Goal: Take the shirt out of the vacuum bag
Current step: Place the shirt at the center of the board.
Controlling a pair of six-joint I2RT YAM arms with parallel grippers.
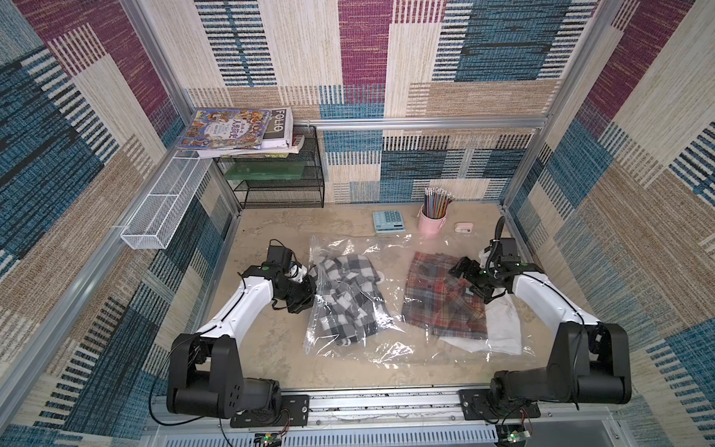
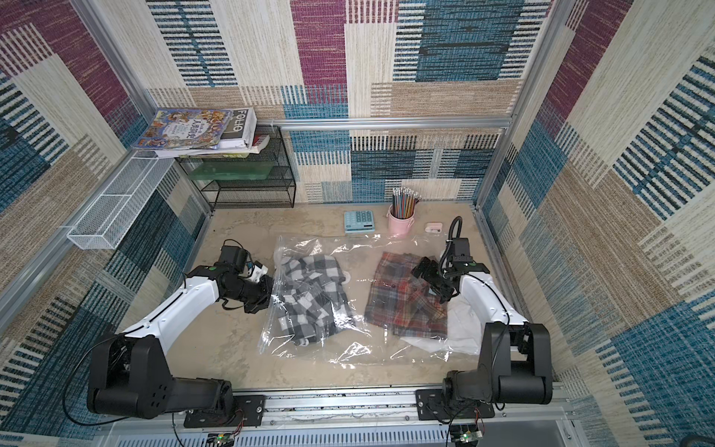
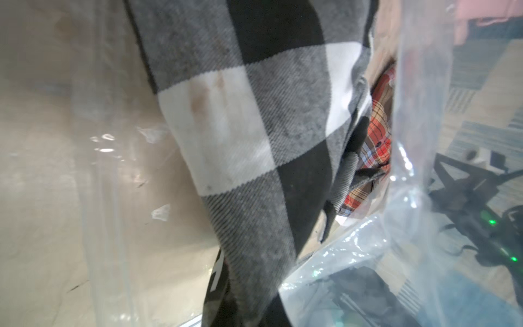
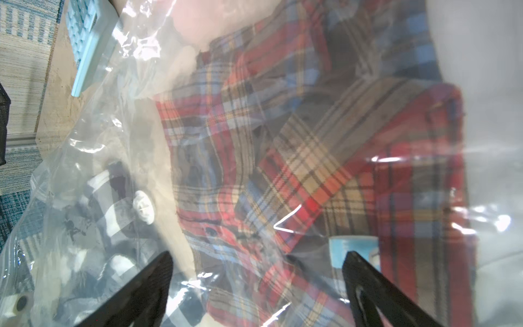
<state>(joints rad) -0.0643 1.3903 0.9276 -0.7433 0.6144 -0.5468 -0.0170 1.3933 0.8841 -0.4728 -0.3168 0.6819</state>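
Note:
My left gripper moves away from the bag [image 1: 390,348] over the bare tabletop beside it next and releases the cloth, because most of the shirt lies under film.
The clear, crinkly vacuum bag [image 1: 390,348] lies across the middle of the table, with its round white valve [image 4: 144,209] on top. A black, white and grey checked shirt [image 1: 348,298] bunches at the bag's left end. My left gripper [image 1: 311,294] is at that end, shut on this shirt's cloth [image 3: 240,141], which hides the jaws in the left wrist view. A red plaid shirt [image 1: 441,298] lies under the film at the right. My right gripper [image 4: 259,254] hangs open just above it, with nothing between its fingers.
A white cloth [image 1: 503,325] lies at the bag's right end by the right arm. At the back stand a light-blue calculator [image 1: 389,221], a pink cup of pencils [image 1: 432,220] and a small pink case [image 1: 463,227]. A black mesh rack [image 1: 278,185] holds books back left.

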